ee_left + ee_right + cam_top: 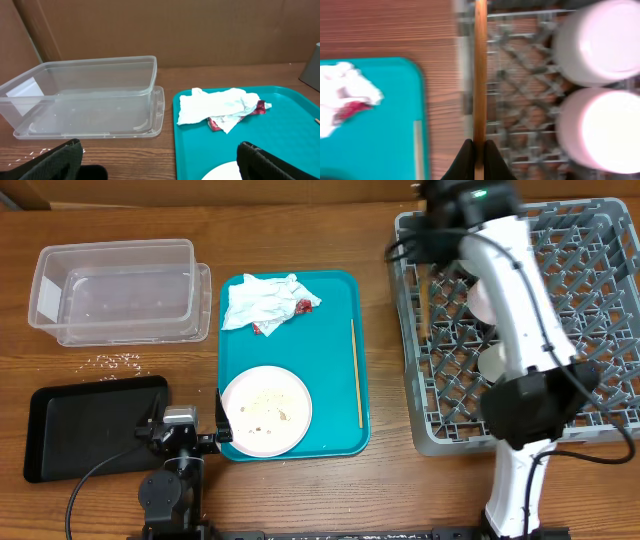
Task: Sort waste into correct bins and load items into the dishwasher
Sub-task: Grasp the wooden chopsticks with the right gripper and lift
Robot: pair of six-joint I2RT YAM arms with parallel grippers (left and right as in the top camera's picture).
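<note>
The chopstick goes down with my right gripper into the open part (433, 326) (509, 87) between the rack's edge and the cups next, and then the gripper releases it there.
My right gripper (480, 152) is shut on a wooden chopstick (480, 75) and holds it over the left edge of the grey dishwasher rack (600, 395). In the overhead view the gripper (430, 255) and the held chopstick (425, 300) are at the rack's far left. A second chopstick (356, 375) lies on the teal tray (335, 300), with a crumpled white napkin with red scraps (265, 302) and a white plate with crumbs (266, 411). My left gripper (162, 162) is open and empty, raised above the table at the tray's near left edge.
A clear plastic bin (115, 290) stands at the back left and a black tray (90, 425) at the front left. Three pale cups (597, 40) (600, 130) sit upside down in the rack. Crumbs (118, 361) lie on the table.
</note>
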